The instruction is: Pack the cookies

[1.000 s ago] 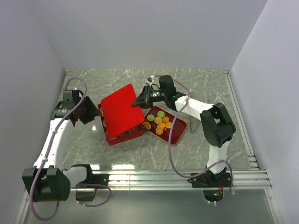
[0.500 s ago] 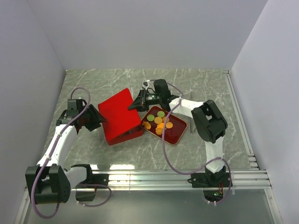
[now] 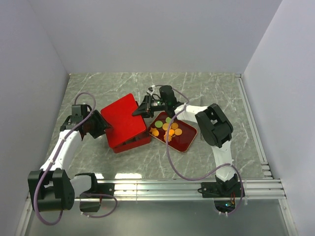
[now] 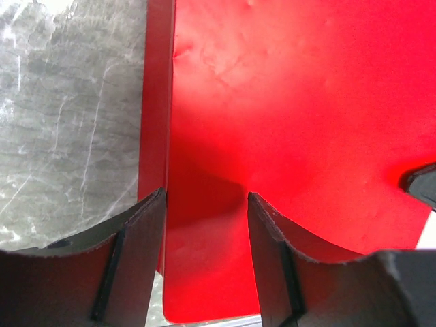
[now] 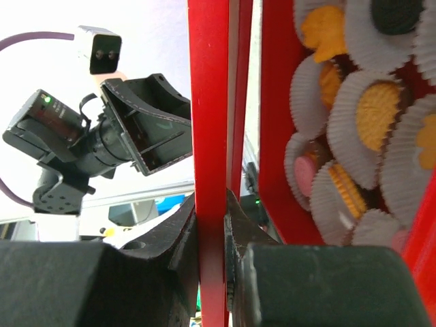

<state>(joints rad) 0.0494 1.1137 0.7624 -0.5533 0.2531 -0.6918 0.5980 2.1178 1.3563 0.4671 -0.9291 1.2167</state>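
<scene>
I should lower the lid's raised edge in my right gripper onto the box's rim beside the tray (image 3: pixel 189 140), then open.
Loose orange and green cookies (image 3: pixel 167 128) lie in a red tray (image 3: pixel 189 140) right of the red box (image 3: pixel 133 143). More cookies (image 5: pixel 376 109) sit in white paper cups inside the box. A red lid (image 3: pixel 122 118) lies tilted over the box, a gap showing on its right side. My right gripper (image 3: pixel 138 112) (image 5: pixel 211 197) is shut on the lid's (image 5: pixel 208 102) right edge. At the lid's left edge, my left gripper (image 3: pixel 104 127) (image 4: pixel 206 196) stands open, with the lid's surface (image 4: pixel 293 102) showing between its fingers.
The grey marble table (image 3: pixel 206 88) is walled in at the back and on both sides. A metal rail (image 3: pixel 187 187) runs along the near edge. The left arm's open gripper (image 5: pixel 146 129) shows past the lid in the right wrist view.
The lid has come down a little over the box, carried slightly left by my right gripper. My left gripper has moved in to the lid's left edge.
</scene>
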